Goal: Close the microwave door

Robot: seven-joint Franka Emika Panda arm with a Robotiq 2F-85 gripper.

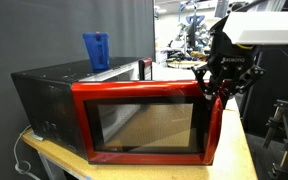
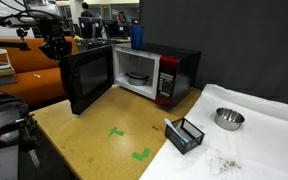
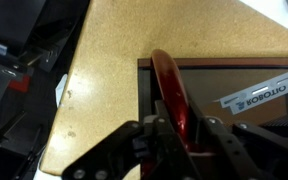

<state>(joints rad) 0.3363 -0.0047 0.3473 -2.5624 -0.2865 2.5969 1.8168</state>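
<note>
Next, my gripper swings with the door's held edge around toward the microwave's red-framed control panel (image 2: 166, 80) and releases it there, because the microwave door (image 2: 87, 78) stands wide open.
The black microwave (image 1: 44, 95) stands on a wooden table with its red-framed microwave door (image 1: 149, 125) swung wide open; both also show in an exterior view, the microwave (image 2: 179, 70) and the door (image 2: 87, 78). My gripper (image 1: 216, 90) is at the top free corner of the door, also seen from the far side (image 2: 59, 52). In the wrist view the fingers (image 3: 182, 135) straddle the door's red edge (image 3: 167, 80) and press on both sides of it. A grey pot (image 2: 136, 75) sits inside the cavity.
A blue cup (image 1: 96, 50) stands on top of the microwave. A metal bowl (image 2: 228, 119) and a black wire basket (image 2: 185, 134) lie on the table beside green tape marks (image 2: 117, 131). The table edge (image 3: 69, 95) runs left of the door.
</note>
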